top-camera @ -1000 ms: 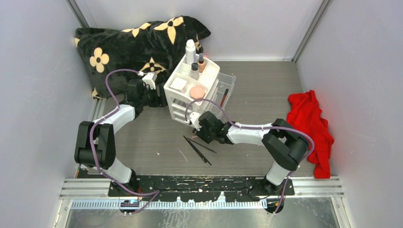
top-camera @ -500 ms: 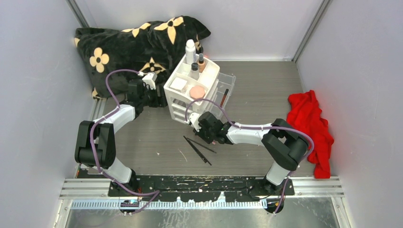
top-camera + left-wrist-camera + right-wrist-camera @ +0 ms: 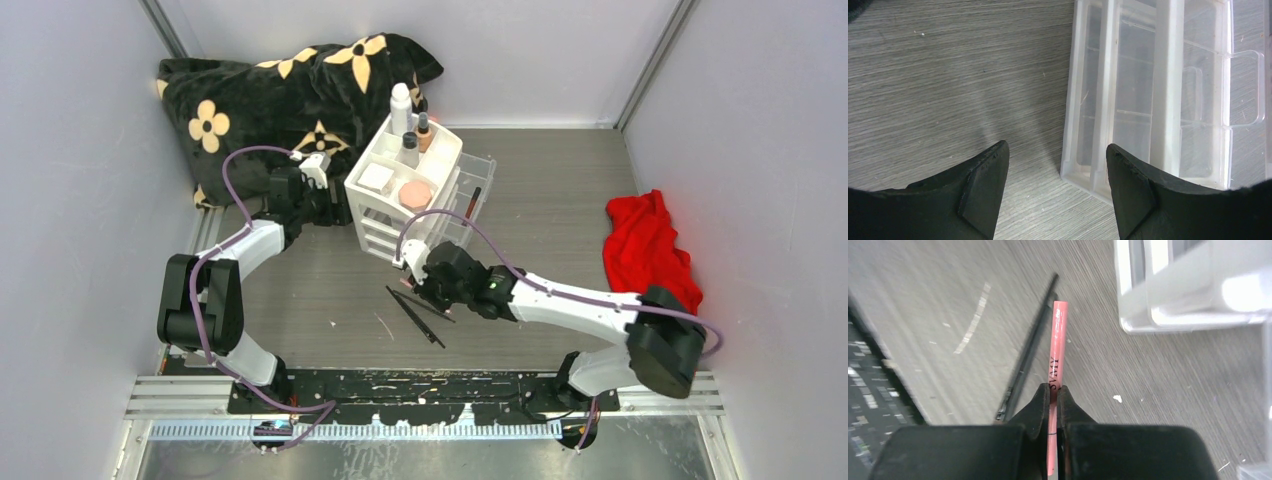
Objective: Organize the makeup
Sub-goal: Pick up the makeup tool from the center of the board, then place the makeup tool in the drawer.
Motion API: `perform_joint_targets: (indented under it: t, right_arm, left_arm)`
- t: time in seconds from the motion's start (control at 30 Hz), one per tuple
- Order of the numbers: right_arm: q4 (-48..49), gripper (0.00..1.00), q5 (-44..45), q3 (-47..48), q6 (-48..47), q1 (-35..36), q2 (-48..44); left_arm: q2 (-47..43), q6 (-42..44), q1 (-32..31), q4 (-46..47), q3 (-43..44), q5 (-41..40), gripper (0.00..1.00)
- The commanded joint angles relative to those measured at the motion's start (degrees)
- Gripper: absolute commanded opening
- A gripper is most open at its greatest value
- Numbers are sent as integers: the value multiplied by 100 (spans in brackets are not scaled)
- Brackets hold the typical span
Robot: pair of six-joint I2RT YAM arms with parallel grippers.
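I will next raise my right gripper outward over the open clear drawer and release the tube there, since the drawer has room beside the red stick.
My right gripper [image 3: 1053, 390] is shut on a thin pink tube [image 3: 1057, 345] that points forward, well above the table. In the top view that gripper [image 3: 418, 284] is in front of the white drawer unit [image 3: 385, 215]. Two thin black pencils [image 3: 416, 312] lie crossed on the table just in front of it; one shows beside the tube [image 3: 1030, 350]. On top of the unit stand a white bottle [image 3: 401, 108], a tan dark-capped bottle [image 3: 424, 132], a white square box [image 3: 376, 177] and a pink compact [image 3: 415, 193]. My left gripper [image 3: 1057, 151] is open and empty at the unit's left corner [image 3: 1083, 165].
A clear drawer [image 3: 470, 205] stands pulled out on the unit's right with a red stick in it. A red cloth [image 3: 650, 260] lies at the right wall. A black flowered blanket [image 3: 290, 90] fills the back left corner.
My right arm has stretched out, its elbow swinging right and toward the near edge, and the gripper has risen and shifted a little nearer. The left arm has not moved.
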Motion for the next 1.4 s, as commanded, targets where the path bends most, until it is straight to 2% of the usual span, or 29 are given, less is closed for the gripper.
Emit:
perform_joint_targets:
  t: [0.0, 0.17, 0.33, 0.4, 0.63, 0.93, 1.0, 1.07, 1.2, 1.27, 1.37]
  right_arm:
    - [-195, 1, -295, 525, 208, 221, -761]
    - [66, 1, -107, 817, 395, 251, -1541]
    - [768, 1, 1273, 953, 485, 110, -1861]
    - [1051, 1, 1514, 999, 539, -116, -1780]
    - [2089, 1, 1378, 1031, 864, -1012, -1230]
    - [2991, 2, 1832, 789, 1215, -1664, -594]
    - [3014, 8, 1963, 744, 1305, -1710, -515]
    - [2984, 25, 2118, 697, 1340, -1710, -491]
    - [2953, 52, 2517, 561, 1429, -1709, -668]
    - [2942, 58, 2590, 500, 1385, -1706, -801]
    - [2811, 59, 2723, 443, 1357, -1712, -1054]
  left_arm:
    - [-160, -14, -25, 225, 199, 86, 72]
    - [-164, -34, -19, 225, 183, 109, 72]
    - [-171, -66, -23, 243, 194, 137, 72]
    - [-182, -70, -23, 243, 190, 155, 72]
    - [-228, -78, -23, 230, 189, 182, 72]
    - [-202, -86, -21, 278, 155, 213, 72]
    - [-210, -79, -23, 269, 154, 202, 72]
    - [-211, -70, -22, 261, 168, 184, 72]
    - [-173, -76, -23, 252, 193, 199, 72]
    - [-156, -77, -27, 235, 215, 197, 72]
    - [-175, -67, -23, 227, 208, 176, 72]
